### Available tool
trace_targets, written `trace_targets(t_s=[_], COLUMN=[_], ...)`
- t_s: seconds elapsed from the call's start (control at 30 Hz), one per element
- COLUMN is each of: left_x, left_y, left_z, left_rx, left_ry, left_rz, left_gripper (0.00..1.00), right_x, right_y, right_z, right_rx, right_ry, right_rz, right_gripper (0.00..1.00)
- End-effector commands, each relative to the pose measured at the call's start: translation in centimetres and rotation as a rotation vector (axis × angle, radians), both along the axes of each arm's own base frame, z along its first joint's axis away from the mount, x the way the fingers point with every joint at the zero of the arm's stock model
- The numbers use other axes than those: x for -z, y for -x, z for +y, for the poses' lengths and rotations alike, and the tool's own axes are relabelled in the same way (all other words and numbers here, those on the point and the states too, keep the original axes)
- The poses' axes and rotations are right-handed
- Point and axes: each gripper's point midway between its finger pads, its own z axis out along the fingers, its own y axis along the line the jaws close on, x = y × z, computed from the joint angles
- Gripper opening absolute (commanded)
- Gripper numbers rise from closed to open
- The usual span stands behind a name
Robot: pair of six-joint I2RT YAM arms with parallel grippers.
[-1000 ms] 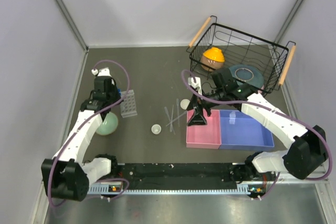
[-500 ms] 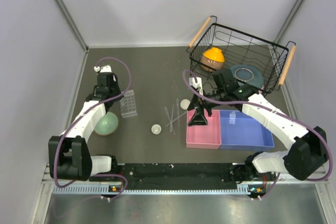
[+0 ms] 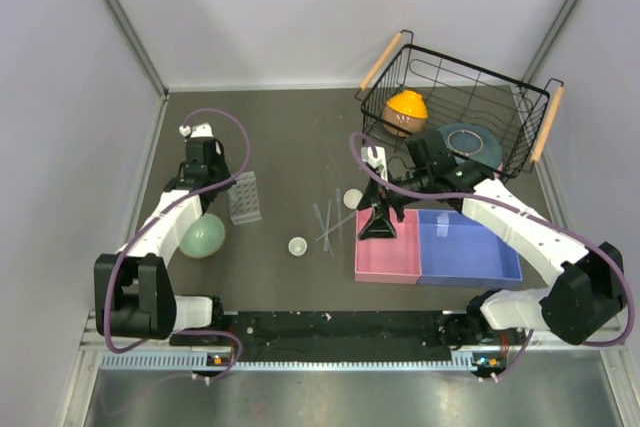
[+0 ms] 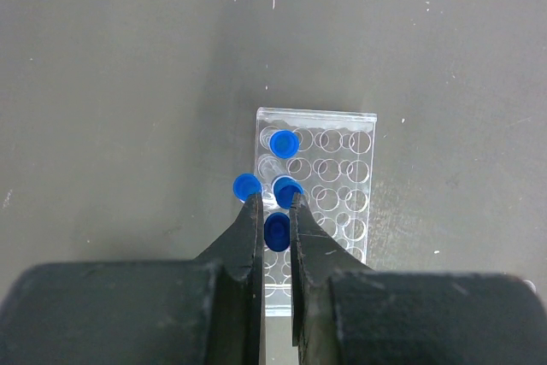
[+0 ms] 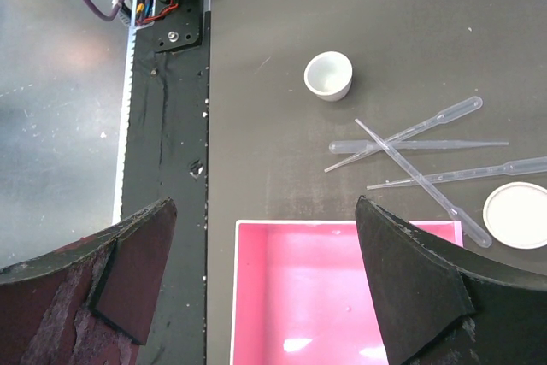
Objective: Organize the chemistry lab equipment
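The blue-capped tube eases down in my left gripper over the clear rack's edge column of holes next for release there, since other capped tubes stand along that column.
The clear tube rack (image 4: 329, 198) lies on the dark table and also shows in the top view (image 3: 245, 197). Blue-capped tubes (image 4: 284, 144) stand in its left holes, and one blue cap (image 4: 248, 186) sits just off its left edge. My left gripper (image 4: 273, 198) hangs over the rack, its jaws nearly together around one blue-capped tube (image 4: 276, 231). My right gripper (image 5: 265, 211) is wide open and empty over the pink tray's near corner. Several clear pipettes (image 5: 410, 138) lie crossed, between a small white dish (image 5: 328, 75) and a flat white dish (image 5: 515, 215).
A pale green bowl (image 3: 203, 237) sits under the left arm. A pink tray (image 3: 387, 257) and a blue tray (image 3: 468, 252) lie side by side at front right. A black wire basket (image 3: 520, 97) at back right holds an orange bowl (image 3: 405, 110) and a teal plate (image 3: 468, 140).
The left arm drew back a little from the green bowl toward the rear and came down a little. The right arm has not moved.
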Motion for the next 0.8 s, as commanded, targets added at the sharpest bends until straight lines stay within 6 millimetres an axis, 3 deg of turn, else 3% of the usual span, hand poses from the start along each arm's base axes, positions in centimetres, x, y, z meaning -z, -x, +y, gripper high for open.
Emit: trace_targets(t_s=[0.0, 0.77], left_x=[-0.5, 1.3], left_y=[-0.1, 1.0], left_z=[0.6, 1.0], left_rx=[-0.024, -0.056], left_ry=[-0.010, -0.019], left_rz=[-0.030, 0.054], left_gripper=[0.00, 0.00], right_x=[-1.6, -2.1], right_y=[0.2, 0.4], right_z=[0.0, -0.1], right_rx=[-0.023, -0.028], right_ry=[-0.057, -0.072], right_rz=[-0.054, -0.061], right_gripper=[0.87, 0.87])
